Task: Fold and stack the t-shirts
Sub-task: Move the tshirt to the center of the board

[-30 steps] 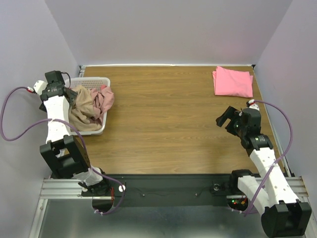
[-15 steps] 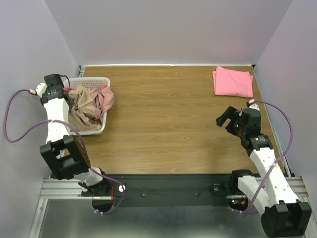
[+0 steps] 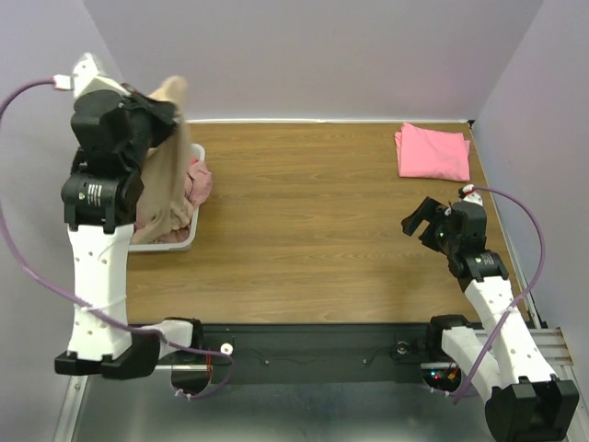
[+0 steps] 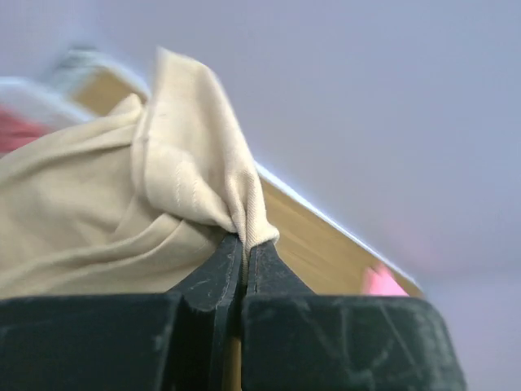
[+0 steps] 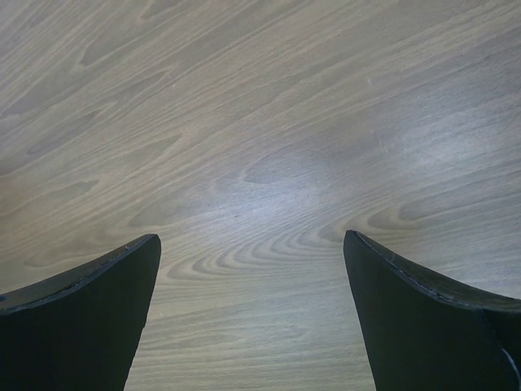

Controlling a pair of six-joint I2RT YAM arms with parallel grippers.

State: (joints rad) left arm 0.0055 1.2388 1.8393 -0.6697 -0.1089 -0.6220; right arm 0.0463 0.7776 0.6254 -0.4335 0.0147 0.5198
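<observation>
I need to move my left gripper to the right in the top view next, over the middle of the table, and let go of the fold of the tan t-shirt, because there is bare wood beside the basket (image 3: pixel 187 237).
My left gripper (image 3: pixel 168 95) is raised high above the white basket (image 3: pixel 187 237), shut on a fold of the tan t-shirt (image 3: pixel 166 180), which hangs down from it into the basket. The left wrist view shows the black jaws pressed together on that beige cloth (image 4: pixel 175 191), gripper (image 4: pixel 244 248). A dusty-pink t-shirt (image 3: pixel 197 180) lies in the basket beside it. A bright pink t-shirt (image 3: pixel 433 152) lies folded at the table's far right. My right gripper (image 3: pixel 419 221) hovers open over bare wood, nothing between its fingers (image 5: pixel 81 301).
The wooden table (image 3: pixel 304 212) stretches between the basket and the pink shirt. Lilac walls close in on the left, back and right. The black rail with the arm bases runs along the near edge (image 3: pixel 313 350).
My left gripper closed on the tan t-shirt in the basket, then rose steeply, pulling the cloth up out of the basket. The right arm has not moved.
</observation>
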